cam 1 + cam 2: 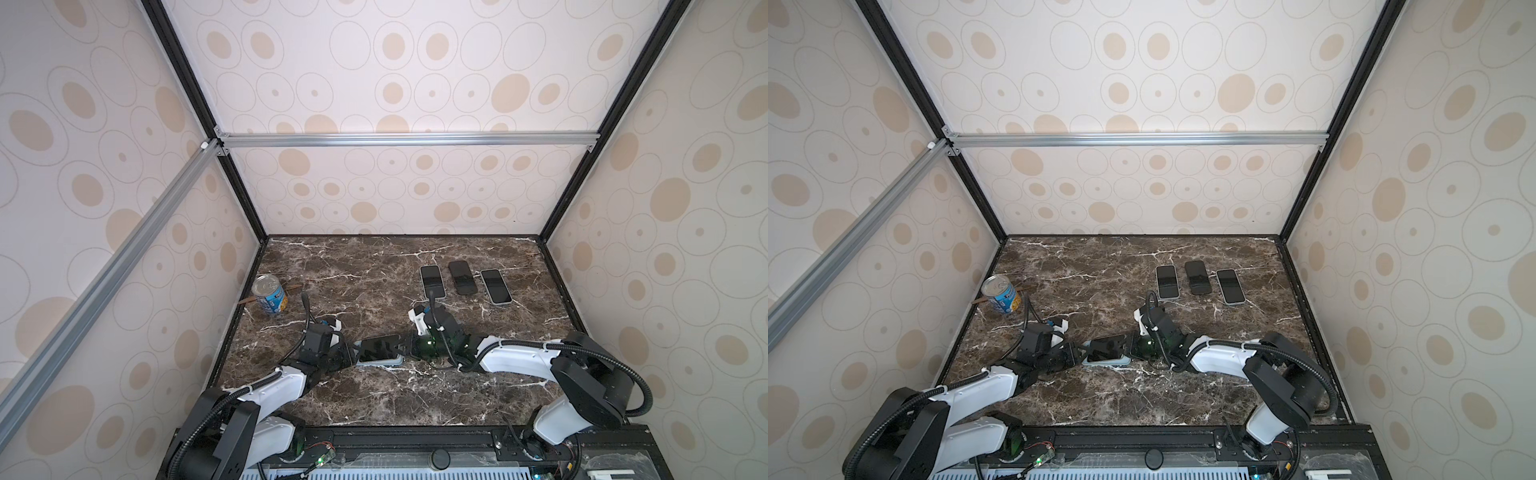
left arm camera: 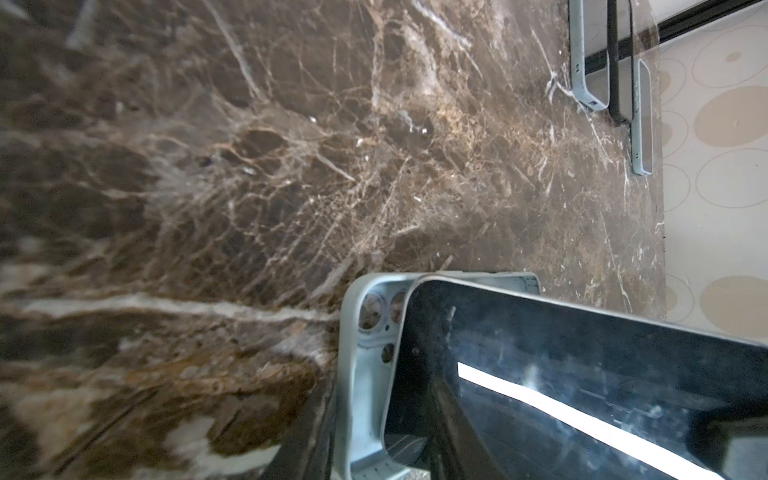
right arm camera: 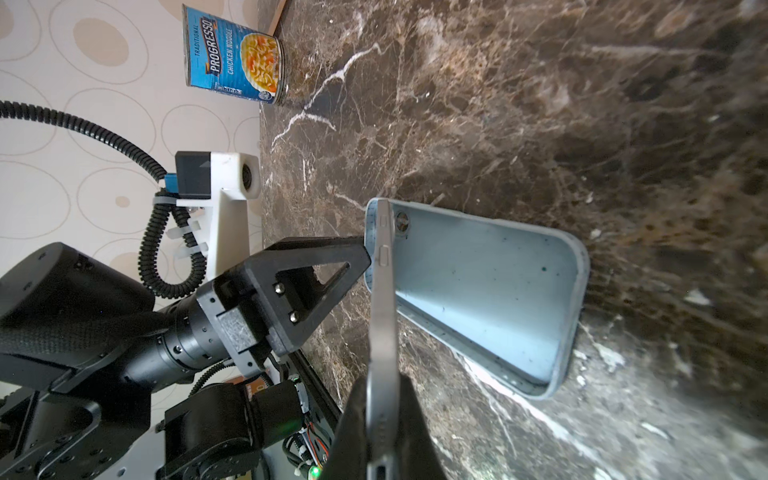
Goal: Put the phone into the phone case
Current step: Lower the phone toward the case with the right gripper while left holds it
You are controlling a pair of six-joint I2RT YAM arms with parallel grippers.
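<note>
My right gripper brings the phone's raised end down toward the empty end of the case next and releases it, since that end of the case lies below.
The black phone (image 1: 380,347) is tilted over the light blue phone case (image 1: 382,364), which lies on the marble table in both top views. My right gripper (image 3: 380,449) is shut on the phone's near end, a finger on each face of it (image 3: 382,332). The phone's far end sits in the camera-hole end of the case (image 3: 478,291). My left gripper (image 2: 374,440) closes on that end. One finger is under the case (image 2: 361,374) and the other is over the phone's screen (image 2: 582,374). Its upper finger (image 3: 316,270) touches the case's end wall.
A soup can (image 1: 270,296) stands at the back left by the wall, with a wooden stick (image 1: 249,300) behind it. Three more phones (image 1: 432,280), (image 1: 461,277), (image 1: 495,286) lie in a row at the back right. Patterned walls close in the table on three sides.
</note>
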